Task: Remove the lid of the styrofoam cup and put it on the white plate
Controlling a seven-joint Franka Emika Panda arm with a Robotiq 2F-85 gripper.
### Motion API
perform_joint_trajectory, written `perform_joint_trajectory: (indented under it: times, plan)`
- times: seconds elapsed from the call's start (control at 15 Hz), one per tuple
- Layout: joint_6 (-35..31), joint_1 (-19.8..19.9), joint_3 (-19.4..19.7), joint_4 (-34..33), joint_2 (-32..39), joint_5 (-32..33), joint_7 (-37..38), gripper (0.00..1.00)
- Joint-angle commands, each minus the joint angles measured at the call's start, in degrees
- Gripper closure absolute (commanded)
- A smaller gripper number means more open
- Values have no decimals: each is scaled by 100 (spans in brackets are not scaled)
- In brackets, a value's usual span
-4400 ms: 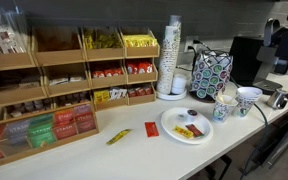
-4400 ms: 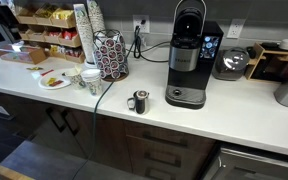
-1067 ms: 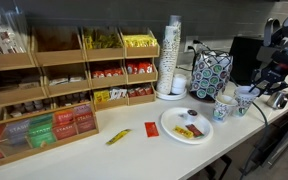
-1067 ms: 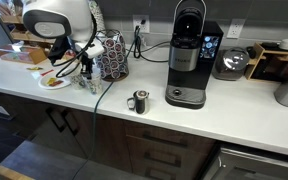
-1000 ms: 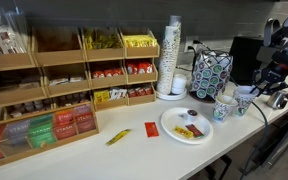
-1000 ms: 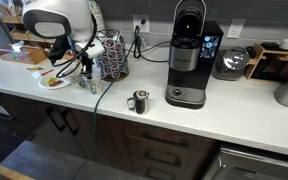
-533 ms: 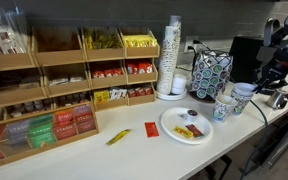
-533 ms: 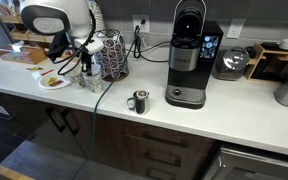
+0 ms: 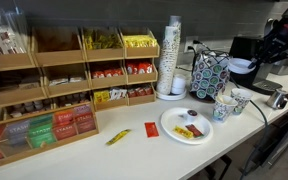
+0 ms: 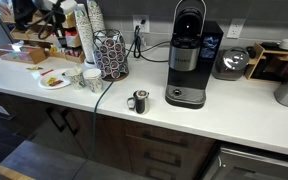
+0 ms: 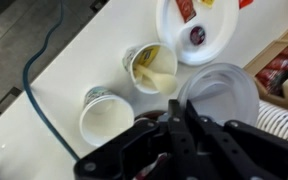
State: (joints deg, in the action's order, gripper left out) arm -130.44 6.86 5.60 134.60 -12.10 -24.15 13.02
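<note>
My gripper moves past the patterned cup to the white plate next, turns, and lowers over the plate's packets, since the lid is off the cup.
My gripper is shut on the rim of the thin round white lid, holding it in the air above the counter. In the wrist view the lid fills the space past my dark fingers. Beneath it the styrofoam cup stands open on the counter, shown as a wide white mouth in the wrist view. A patterned cup of about the same size stands beside it. The white plate lies further along the counter and carries a few small packets; its rim shows in the wrist view.
A tall stack of white cups and a pod carousel stand behind the plate. Wooden snack racks line the wall. Loose packets lie on the counter. A coffee maker and a small metal jug stand further along.
My gripper has closed on the lid and risen well above the cup with it. The cup now stands uncovered; the plate and the other cup have not moved.
</note>
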Motion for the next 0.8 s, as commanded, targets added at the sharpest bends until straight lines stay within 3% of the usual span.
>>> perform_joint_trajectory:
  times: [0.0, 0.2, 0.4, 0.6, 0.73]
  plan:
    - [158, -523, -578, 407, -377, 249, 138, 98]
    - [-15, -954, -1204, 654, -138, 504, 346, 98]
    - [-615, -1191, -1807, 571, 733, 1314, 965, 98]
    - [-1225, -1242, -1923, 122, 1748, 2430, 2037, 98]
    - [-1401, -1394, -1684, -207, 2235, 3092, 2729, 98]
